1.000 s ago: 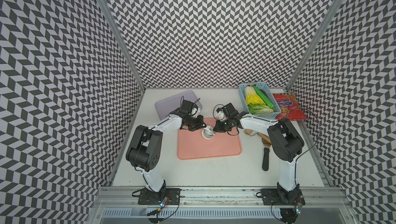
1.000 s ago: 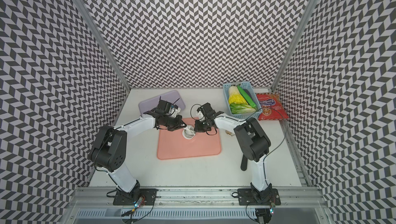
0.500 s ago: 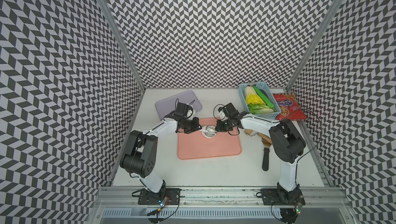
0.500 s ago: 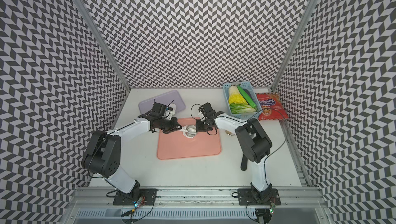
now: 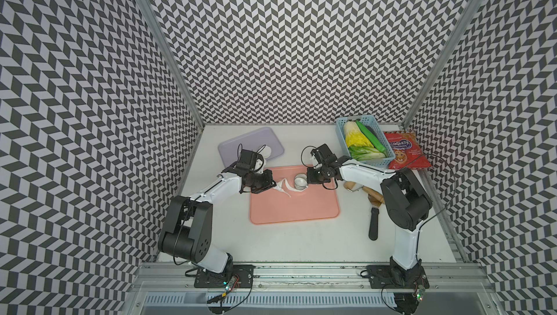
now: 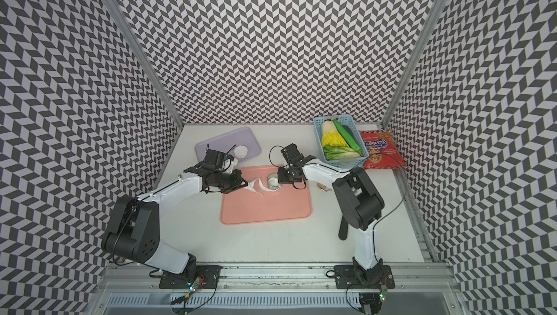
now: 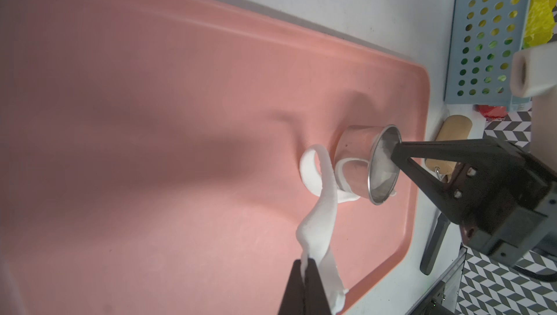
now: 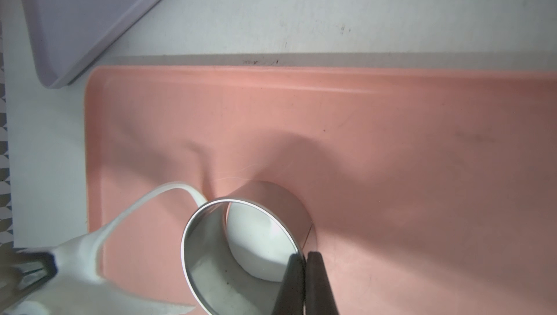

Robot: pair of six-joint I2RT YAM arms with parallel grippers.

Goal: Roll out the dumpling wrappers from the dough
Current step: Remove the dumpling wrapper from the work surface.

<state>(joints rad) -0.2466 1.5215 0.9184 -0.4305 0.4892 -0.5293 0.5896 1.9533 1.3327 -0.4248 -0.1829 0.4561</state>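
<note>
The left gripper will next move up and away from the steel ring, then let go of the piece of dough from up there over the mat's bare end, since that end of the mat is below it.
A ragged strip of white dough (image 5: 283,185) (image 7: 111,208) lifts off the pink mat (image 5: 295,208), looping round the steel ring cutter (image 5: 300,181) (image 8: 205,256). My left gripper (image 5: 272,184) (image 7: 305,263) is shut on the strip's free end. My right gripper (image 5: 308,179) (image 8: 305,256) is shut on the ring's wall, one finger inside and one outside. The ring stands on the mat, and a round white dumpling wrapper (image 8: 259,244) lies inside it. More dumpling wrappers (image 5: 266,151) (image 6: 241,151) lie stacked on the purple tray (image 5: 241,147).
A blue basket (image 5: 340,131) of vegetables and a red snack bag (image 5: 405,153) stand at the back right. A wooden rolling pin (image 5: 352,185) and a black-handled scraper (image 5: 373,223) lie right of the mat, under my right arm.
My left gripper has drawn back to the left from the ring with the dough strip, which now hangs stretched and twisted. My right gripper and the ring have barely moved.
</note>
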